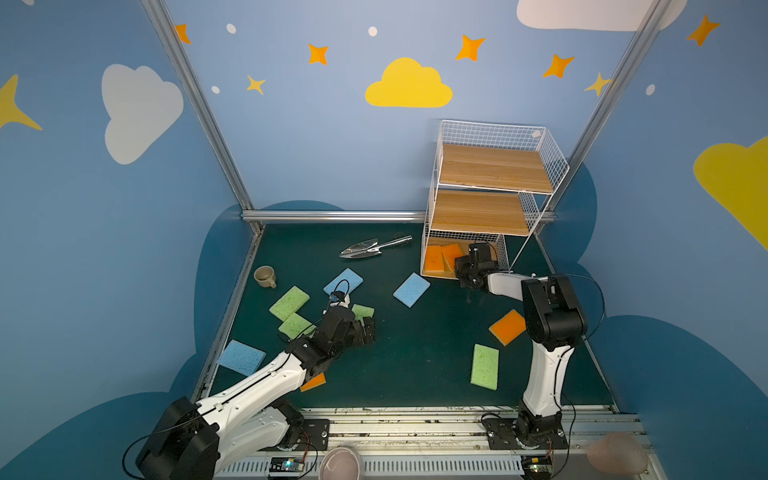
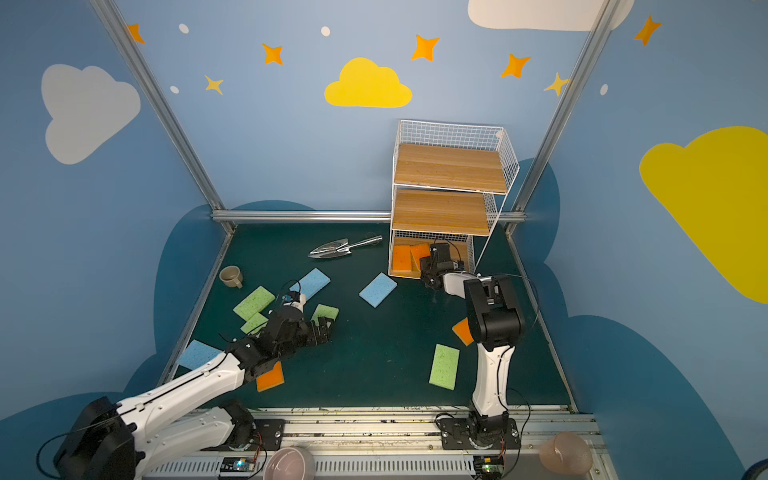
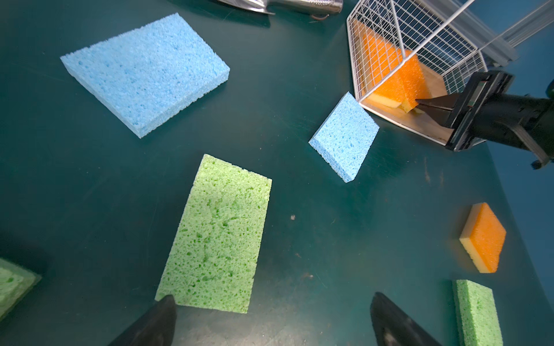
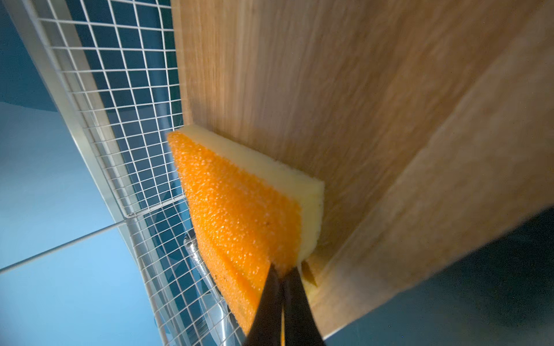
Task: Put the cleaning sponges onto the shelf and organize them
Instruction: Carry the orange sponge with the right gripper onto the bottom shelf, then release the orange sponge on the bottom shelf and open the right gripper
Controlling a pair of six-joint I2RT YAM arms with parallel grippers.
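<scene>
The leaning sponge is crooked, so my right gripper needs to pull the sponge's corner back next toward the bottom level's front edge (image 1: 449,276) (image 4: 335,326), which is behind the gripper, and let go.
The white wire shelf (image 1: 494,168) stands at the back right. Its bottom tier holds two orange sponges: one lies flat (image 1: 433,258) and the other leans on it (image 4: 239,209). My right gripper (image 4: 283,271) reaches into that tier, shut on the leaning sponge's corner. My left gripper (image 3: 272,299) hangs open low over the mat. A green sponge (image 3: 215,236) lies just ahead of it, its corner by one fingertip (image 3: 168,302). Loose on the mat are blue sponges (image 1: 343,281) (image 1: 411,289) (image 1: 241,356), green ones (image 1: 289,302) (image 1: 484,366) and orange ones (image 1: 508,327) (image 1: 313,382).
A metal trowel (image 1: 374,248) lies at the back, left of the shelf. A beige cup (image 1: 265,276) sits near the left edge. A pink bowl (image 1: 341,463) and a pinkish cup (image 1: 617,453) rest on the front rail. The shelf's upper two boards are bare.
</scene>
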